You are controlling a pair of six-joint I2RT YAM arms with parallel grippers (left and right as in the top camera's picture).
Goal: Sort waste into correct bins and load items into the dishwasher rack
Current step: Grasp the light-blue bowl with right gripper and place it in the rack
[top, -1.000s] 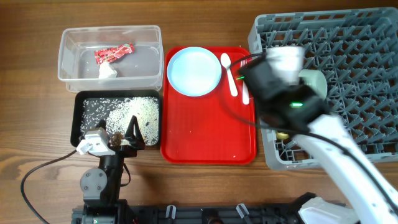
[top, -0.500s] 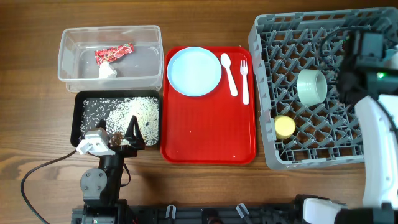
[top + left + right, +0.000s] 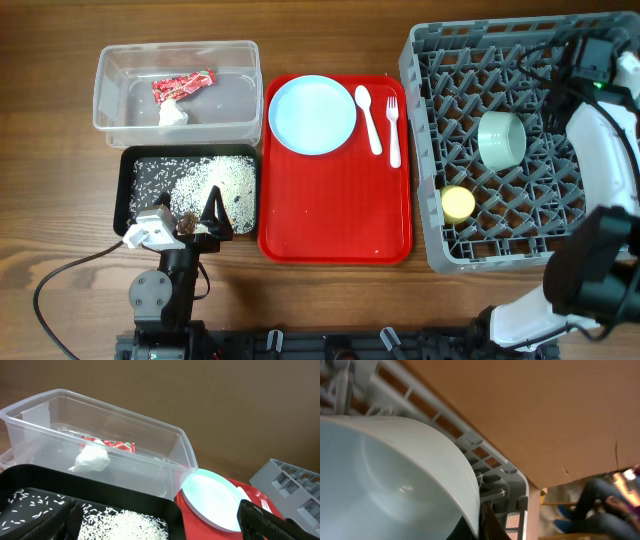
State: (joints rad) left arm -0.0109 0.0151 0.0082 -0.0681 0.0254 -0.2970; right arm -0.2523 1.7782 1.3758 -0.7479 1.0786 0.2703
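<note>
The right gripper needs to lower the pale blue bowl among the rack's empty wires beside the mint green bowl (image 3: 501,139) and let go of the pale blue bowl's rim, because the pegs are below the gripper.
The red wrapper (image 3: 183,86) and white tissue (image 3: 172,114) lie in the clear tub (image 3: 110,60). Rice (image 3: 215,178) lies in the black tray (image 3: 124,205). The pale blue plate (image 3: 312,113), white spoon (image 3: 368,118) and fork (image 3: 393,128) lie on the red tray. The mint green bowl (image 3: 501,139) and yellow cup (image 3: 458,203) sit in the grey rack (image 3: 430,60). My right gripper (image 3: 606,68) is at the rack's far right. In the right wrist view it (image 3: 481,527) is shut on the small pale blue bowl (image 3: 385,480). My left gripper (image 3: 205,215) is open over the black tray's near edge.
The flat red tray (image 3: 335,215) lies between the black tray and the rack. The right arm's white link (image 3: 600,160) stretches over the rack's right side. A cable (image 3: 60,280) loops on the table at the front left.
My right arm has swung right with the pale blue bowl, from the rack's left edge to its far right side. The left arm has not moved.
</note>
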